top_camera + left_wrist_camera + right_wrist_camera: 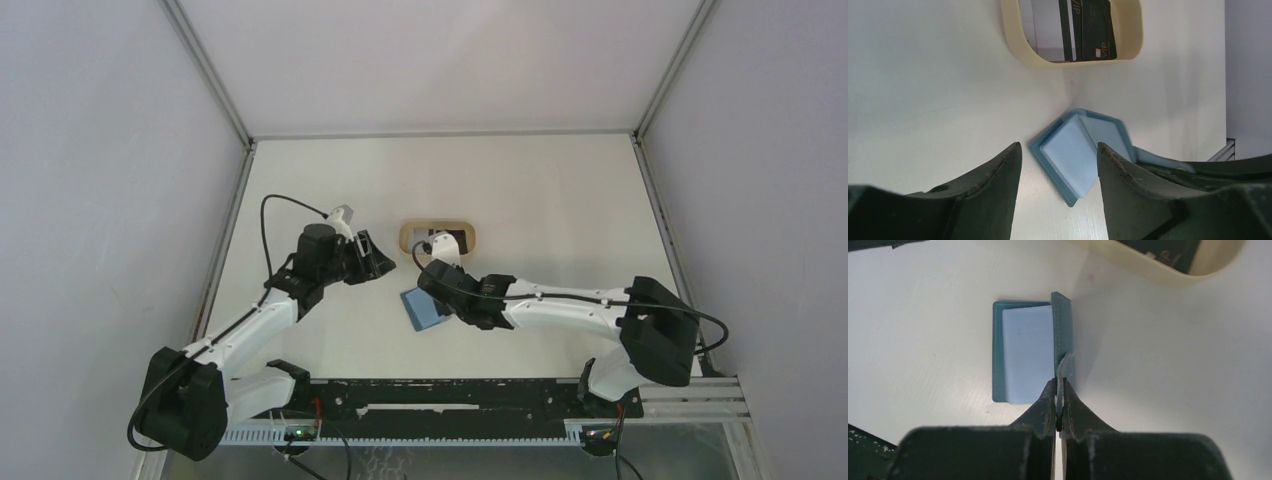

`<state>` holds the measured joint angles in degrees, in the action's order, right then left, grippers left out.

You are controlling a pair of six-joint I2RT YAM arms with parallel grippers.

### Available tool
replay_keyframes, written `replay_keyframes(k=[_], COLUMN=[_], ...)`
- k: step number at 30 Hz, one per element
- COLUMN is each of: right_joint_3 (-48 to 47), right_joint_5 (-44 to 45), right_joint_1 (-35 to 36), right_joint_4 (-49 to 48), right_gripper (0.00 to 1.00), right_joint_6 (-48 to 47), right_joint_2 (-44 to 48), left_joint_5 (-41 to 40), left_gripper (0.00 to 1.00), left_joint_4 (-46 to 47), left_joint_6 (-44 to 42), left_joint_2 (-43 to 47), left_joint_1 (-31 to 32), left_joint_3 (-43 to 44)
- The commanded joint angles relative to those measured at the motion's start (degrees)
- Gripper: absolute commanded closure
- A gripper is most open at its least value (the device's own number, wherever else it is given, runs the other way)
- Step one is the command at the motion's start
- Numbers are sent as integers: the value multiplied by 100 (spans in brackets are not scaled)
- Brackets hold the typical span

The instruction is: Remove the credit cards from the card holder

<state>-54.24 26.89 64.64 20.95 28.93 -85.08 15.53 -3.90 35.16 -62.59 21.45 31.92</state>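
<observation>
I should next move my right gripper to the right in the top view and down over the bare tabletop, and let go of the card holder's flap there, because the flap stands upright.
The teal-blue card holder point(424, 308) lies open on the table, its light blue inner pocket point(1025, 352) facing up; it also shows in the left wrist view point(1074, 152). My right gripper point(1060, 385) is shut on the holder's upright flap point(1062, 335) and holds it open. My left gripper point(1058, 150) is open and empty, just left of the holder point(385, 262). The credit cards point(1070, 27), some white and some black, lie in the tan oval tray point(1018, 47) beyond the holder. No card shows in the holder's pockets.
The tan tray point(407, 240) sits mid-table just behind the right gripper. Metal frame rails run along the table's left, right and far edges. A black rail crosses the near edge by the arm bases.
</observation>
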Motion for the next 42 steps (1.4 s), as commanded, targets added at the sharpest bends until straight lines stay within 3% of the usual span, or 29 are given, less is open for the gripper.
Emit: replay_keyframes(k=[1,12,24,28,33,38,42], right_joint_3=[-172,-266,538,1079,1848,2471,2812], right_joint_5=[-845,-2094,-2903,-2953,-3209,-3439,-3372], right_joint_1=[-93,-459,-1639,-2112,-2707,-2962,-3072], right_joint_4=[-464,-792,-1225,-1479,-2029,-2594,-2500], right_gripper=[100,100,100,100,100,100,100], right_joint_6=[138,532,838,998,1019,1159,1171], right_joint_2=[-427,-922,592,1013,863,700,1013], left_joint_5=[147,223,775,812,810,780,718], left_gripper=[39,39,38,39,40,40,41], left_joint_4=[251,266,848,1015,1325,1740,1904], left_joint_6=[68,126,317,357,586,907,1063], left_joint_2=[24,150,47,-76,-348,-804,-1175], left_joint_1=[-35,-69,-24,187,515,964,1253], left_joint_3=[-93,-228,-408,-368,-217,28,300])
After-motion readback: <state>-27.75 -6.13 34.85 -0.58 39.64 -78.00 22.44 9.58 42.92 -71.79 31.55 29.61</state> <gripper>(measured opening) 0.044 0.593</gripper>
